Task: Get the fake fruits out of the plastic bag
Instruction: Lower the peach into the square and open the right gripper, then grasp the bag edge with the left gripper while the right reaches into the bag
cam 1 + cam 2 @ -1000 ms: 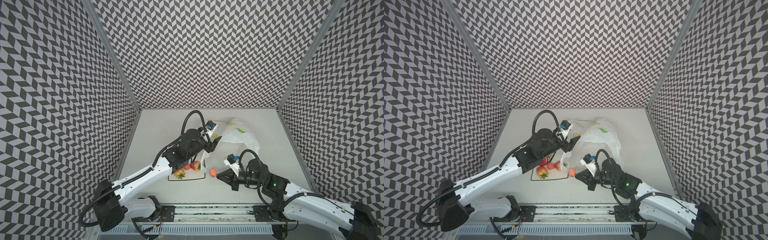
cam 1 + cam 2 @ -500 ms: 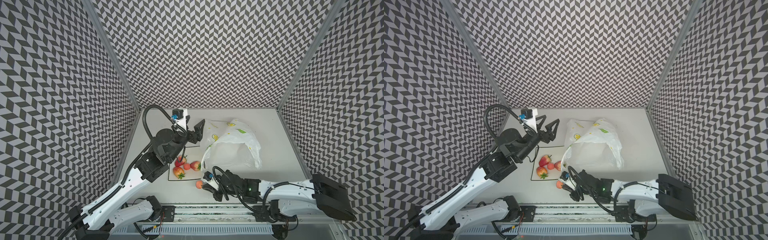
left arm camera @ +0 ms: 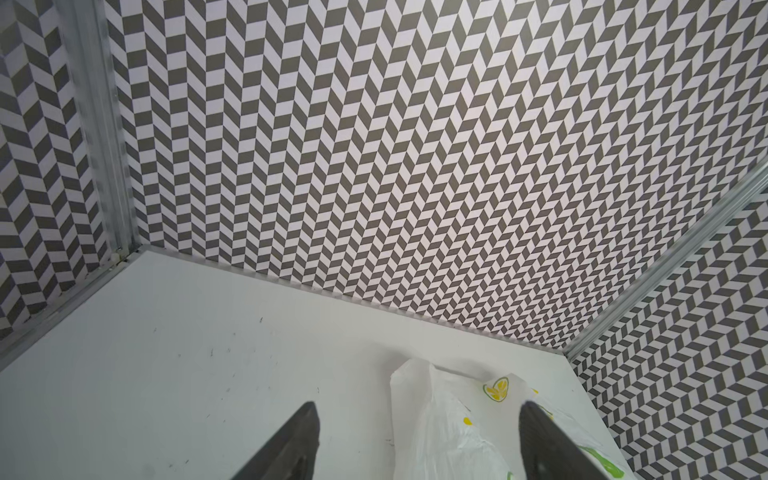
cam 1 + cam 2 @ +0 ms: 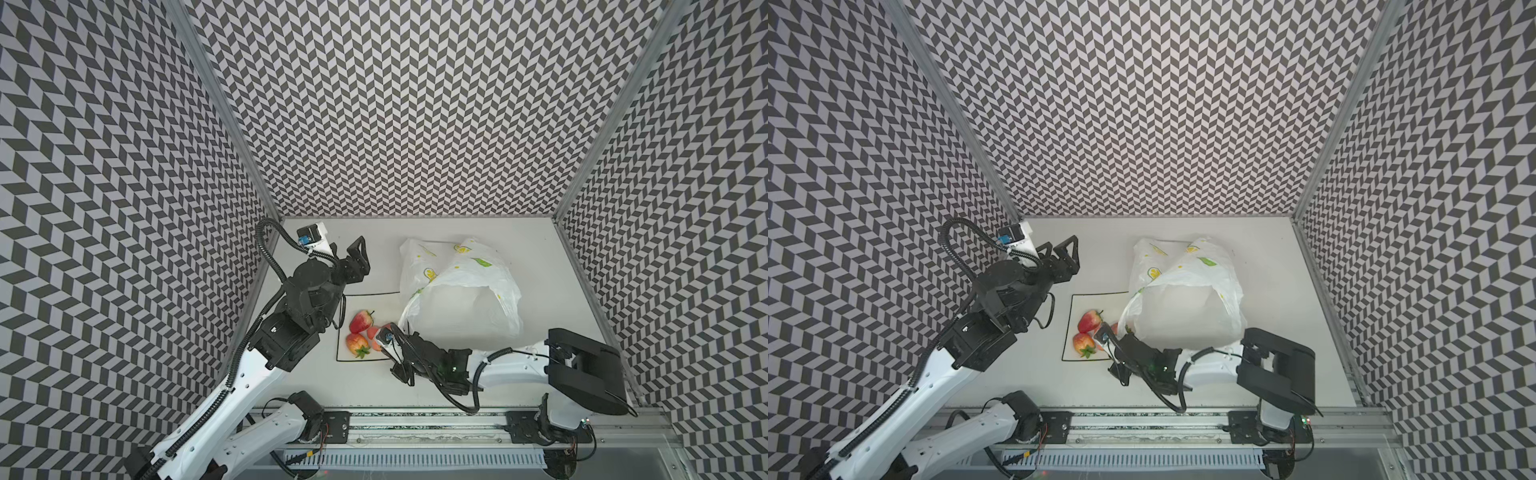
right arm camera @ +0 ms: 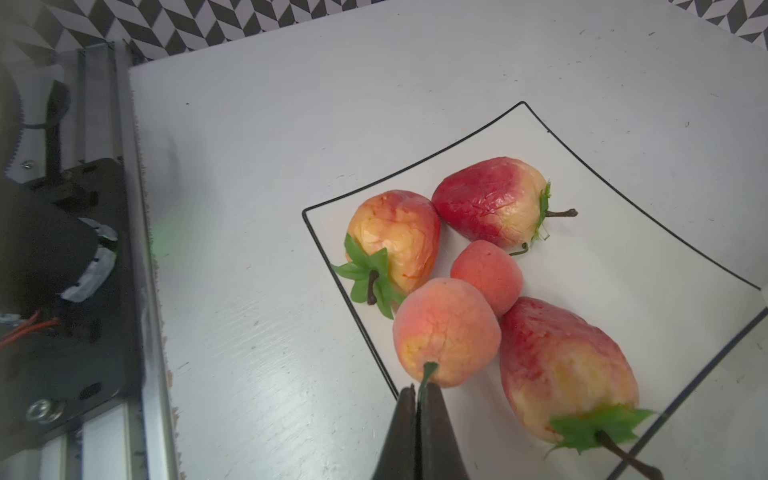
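Note:
My right gripper will move farther over the square toward the smaller pink peach (image 5: pixel 489 274) and let go of the stem, because the orange-pink peach (image 5: pixel 446 332) is still near the square's edge.
My right gripper (image 5: pixel 420 388) is shut on the green stem of an orange-pink ball (image 5: pixel 446 332), one of the fake fruits, at the rim of the square plate (image 5: pixel 623 249). On the plate lie a smaller pink ball (image 5: pixel 486 272) and three strawberries (image 5: pixel 395 237) (image 5: pixel 486 203) (image 5: pixel 561 370). In both top views the right gripper (image 4: pixel 378 343) (image 4: pixel 1101 340) is at the plate's right side, beside the plastic bag (image 4: pixel 461 307) (image 4: pixel 1187 311). My left gripper (image 4: pixel 360 253) (image 4: pixel 1068 248) (image 3: pixel 417 409) hangs open and empty, left of the bag (image 3: pixel 440 436). The bag's inside is hidden.
The black-rimmed plate (image 4: pixel 338 353) (image 4: pixel 1068 332) lies left of the bag's mouth. Patterned walls close the back and both sides. A metal rail (image 4: pixel 415 419) with the arm bases runs along the front edge. My right arm lies low in front of the bag.
My right gripper has carried the orange-pink ball left, from in front of the bag to the plate. My left gripper has pulled away from the bag's mouth toward the back left.

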`<control>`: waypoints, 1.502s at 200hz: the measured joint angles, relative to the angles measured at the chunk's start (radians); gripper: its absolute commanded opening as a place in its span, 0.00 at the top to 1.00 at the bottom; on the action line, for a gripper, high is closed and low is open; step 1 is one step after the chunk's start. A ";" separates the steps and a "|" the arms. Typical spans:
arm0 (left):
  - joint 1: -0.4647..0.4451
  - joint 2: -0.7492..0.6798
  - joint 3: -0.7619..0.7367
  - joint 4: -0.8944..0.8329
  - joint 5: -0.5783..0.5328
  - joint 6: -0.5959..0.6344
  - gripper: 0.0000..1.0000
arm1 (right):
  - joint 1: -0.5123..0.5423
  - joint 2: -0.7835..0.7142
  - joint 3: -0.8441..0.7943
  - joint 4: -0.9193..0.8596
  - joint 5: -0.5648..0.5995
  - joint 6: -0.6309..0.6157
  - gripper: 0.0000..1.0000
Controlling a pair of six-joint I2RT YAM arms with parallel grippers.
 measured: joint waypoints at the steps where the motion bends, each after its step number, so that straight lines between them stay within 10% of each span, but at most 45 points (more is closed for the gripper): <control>1: 0.000 0.000 0.000 0.000 0.000 0.000 0.24 | 0.000 0.001 0.001 0.000 0.001 0.000 1.00; 124: 0.018 0.004 -0.009 -0.020 0.006 0.001 0.24 | 0.000 0.070 0.034 0.008 0.088 -0.004 0.60; 206: 0.024 0.052 -0.009 0.020 0.178 0.069 0.25 | 0.023 -0.449 -0.246 0.058 -0.113 0.027 0.60; 300: -0.122 0.180 -0.063 0.041 0.411 0.193 0.22 | -0.131 -0.787 -0.347 -0.209 0.182 0.709 0.71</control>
